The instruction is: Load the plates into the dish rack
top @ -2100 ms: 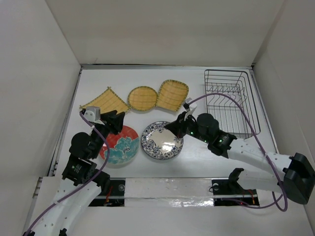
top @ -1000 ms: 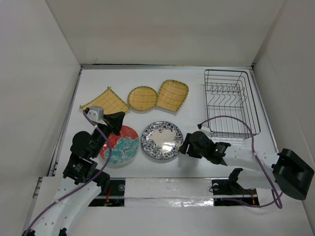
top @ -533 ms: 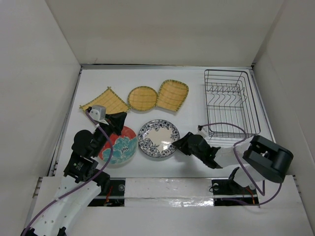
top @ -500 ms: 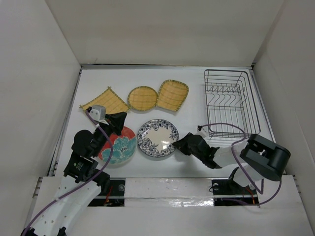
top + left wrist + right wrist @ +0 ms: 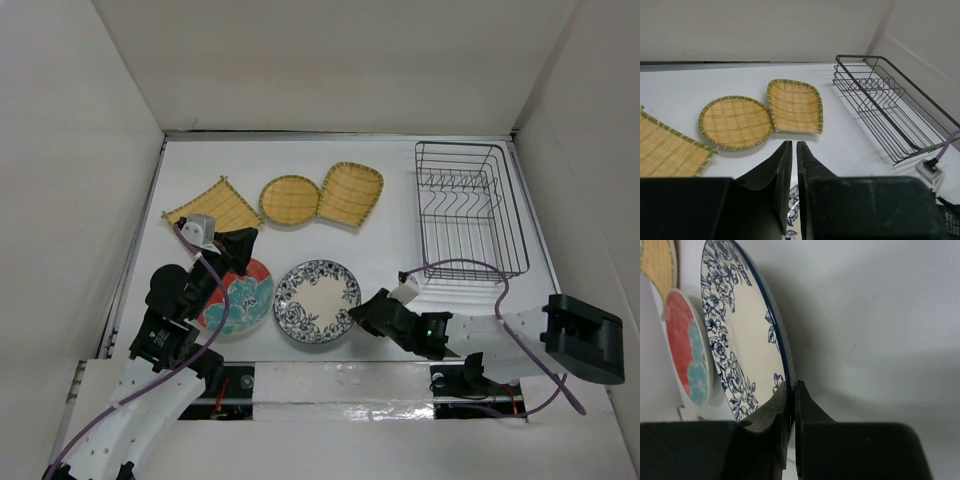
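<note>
The rack's slots by the rack's side (image 5: 491, 190) are empty, so I need to raise my right gripper, carry the blue-and-white plate (image 5: 317, 300) outward, lower it into those slots and then release it.
The blue-and-white plate (image 5: 317, 300) is held just off the table, near the table's front edge; my right gripper (image 5: 357, 315) is shut on its right rim, which shows between the fingers in the right wrist view (image 5: 790, 390). The red-and-teal plate (image 5: 240, 300) lies left of it, also in the right wrist view (image 5: 687, 355). My left gripper (image 5: 245, 243) is shut and empty above the red-and-teal plate's far edge. The yellow woven plates, square (image 5: 212, 208), round (image 5: 288, 200) and rounded-square (image 5: 350, 192), lie at the back. The dish rack (image 5: 468, 208) stands empty at the right.
White walls enclose the table on three sides. A purple cable (image 5: 470, 270) loops from the right arm in front of the rack. The taped front edge (image 5: 340, 385) runs just below the plates.
My right gripper has dropped low beside the blue-and-white plate, closed on its right rim and drawn it toward the front edge. The left arm has barely moved.
</note>
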{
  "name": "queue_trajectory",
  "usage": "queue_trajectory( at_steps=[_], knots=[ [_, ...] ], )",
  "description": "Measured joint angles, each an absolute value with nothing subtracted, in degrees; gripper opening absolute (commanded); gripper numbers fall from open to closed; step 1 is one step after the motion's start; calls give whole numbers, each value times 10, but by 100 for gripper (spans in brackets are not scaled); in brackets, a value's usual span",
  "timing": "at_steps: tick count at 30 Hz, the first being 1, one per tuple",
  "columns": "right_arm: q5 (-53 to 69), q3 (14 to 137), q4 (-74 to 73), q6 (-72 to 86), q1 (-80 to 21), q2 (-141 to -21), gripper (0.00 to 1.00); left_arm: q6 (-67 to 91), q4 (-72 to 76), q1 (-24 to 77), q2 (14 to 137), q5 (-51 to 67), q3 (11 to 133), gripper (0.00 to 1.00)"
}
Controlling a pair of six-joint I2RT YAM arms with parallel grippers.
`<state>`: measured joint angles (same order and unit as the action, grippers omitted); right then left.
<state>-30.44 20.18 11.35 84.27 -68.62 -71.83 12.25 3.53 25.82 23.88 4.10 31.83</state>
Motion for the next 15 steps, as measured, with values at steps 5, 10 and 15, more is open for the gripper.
queue_trajectory(
  at_steps=[5,10,15],
  knots=[
    [-372,271,-118,815,-744,-620,0,123,35,258,235,41,318,7],
    [-465,333,-282,706,-742,-519,0,123,35,258,227,41,318,8],
    [-512,428,-303,533,-677,-436,0,122,34,258,217,41,318,8]
  ],
)
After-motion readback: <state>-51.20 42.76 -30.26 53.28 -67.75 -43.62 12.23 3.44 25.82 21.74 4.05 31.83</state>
